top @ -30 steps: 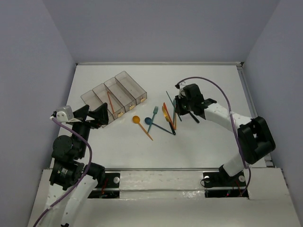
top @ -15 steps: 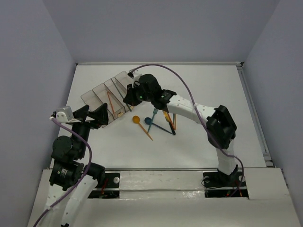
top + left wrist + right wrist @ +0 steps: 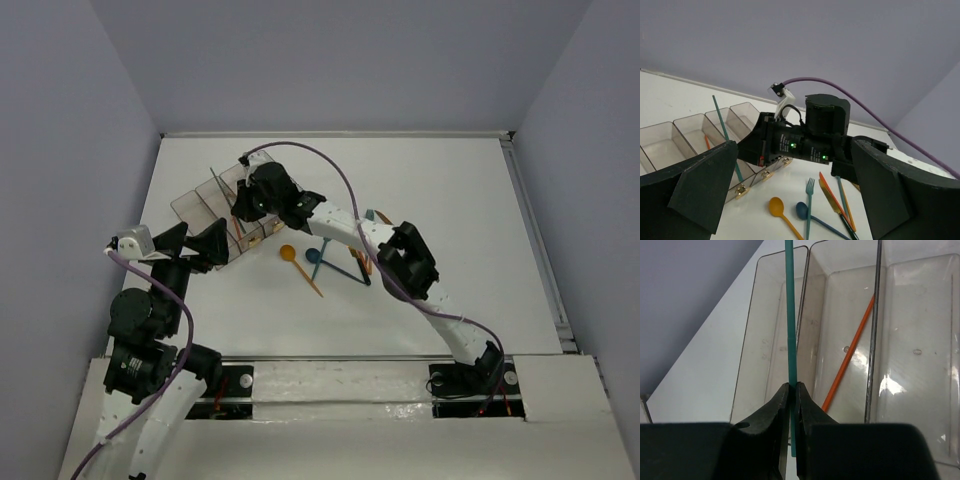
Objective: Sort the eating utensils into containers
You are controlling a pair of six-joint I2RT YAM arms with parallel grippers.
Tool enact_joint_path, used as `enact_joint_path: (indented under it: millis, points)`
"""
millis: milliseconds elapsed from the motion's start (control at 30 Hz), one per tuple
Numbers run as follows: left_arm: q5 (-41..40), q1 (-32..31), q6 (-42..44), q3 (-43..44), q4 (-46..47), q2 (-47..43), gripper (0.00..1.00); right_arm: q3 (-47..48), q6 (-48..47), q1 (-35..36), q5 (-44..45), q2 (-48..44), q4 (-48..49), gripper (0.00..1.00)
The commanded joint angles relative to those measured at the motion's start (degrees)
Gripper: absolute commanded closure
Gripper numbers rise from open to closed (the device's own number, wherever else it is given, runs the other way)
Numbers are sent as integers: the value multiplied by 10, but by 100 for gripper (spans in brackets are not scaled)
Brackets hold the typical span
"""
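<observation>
My right gripper will move over the bin holding the orange utensil (image 3: 232, 219) (image 3: 844, 346) and then go down, because the teal chopstick is still above the divider.
My right gripper (image 3: 794, 390) is shut on a thin teal utensil handle (image 3: 789, 315) and holds it above the containers (image 3: 840, 340), over the wall between two bins. An orange utensil (image 3: 852, 357) lies in the bin beside it. In the top view the right gripper (image 3: 243, 207) hovers over the row of smoky bins (image 3: 198, 203). On the table lie an orange spoon (image 3: 288, 253), a blue spoon (image 3: 312, 256), a teal fork (image 3: 809, 197) and an orange knife (image 3: 832, 196). My left gripper (image 3: 795, 200) stands open and empty, near the bins' front end.
The right arm (image 3: 345, 225) stretches across the table over the utensil pile. Its purple cable (image 3: 330, 165) arcs above it. The grey walls (image 3: 90, 120) close in the table on the left, back and right.
The right arm swung left from beside the utensil pile to above the bins, carrying the teal utensil. The left arm has not moved.
</observation>
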Motion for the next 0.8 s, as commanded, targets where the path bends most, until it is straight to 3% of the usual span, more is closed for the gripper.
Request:
enact_joint_path:
  millis: [0,200,267,400,500,567,667,767]
  points:
    - [6,-3,7,-3,35,1,1,90,-4,9,21,44,-11,100]
    - [6,-3,9,-3,38,6,1,115,-5,9,28,75,-11,100]
    - [6,-3,9,-3,38,8,1,123,-15,9,27,83,-25,94]
    - [6,-3,9,-3,40,12,1,118,-23,15,22,71,-25,54]
    - [6,-3,9,-3,40,15,1,116,-37,15,25,45,-23,44]
    - [6,-3,9,-3,39,15,1,107,-46,15,28,17,-21,44]
    - [5,-3,10,-3,37,17,1,42,-47,15,40,-32,-6,54]
    - [4,-3,10,-2,33,19,1,-119,-52,9,113,-144,59,71]
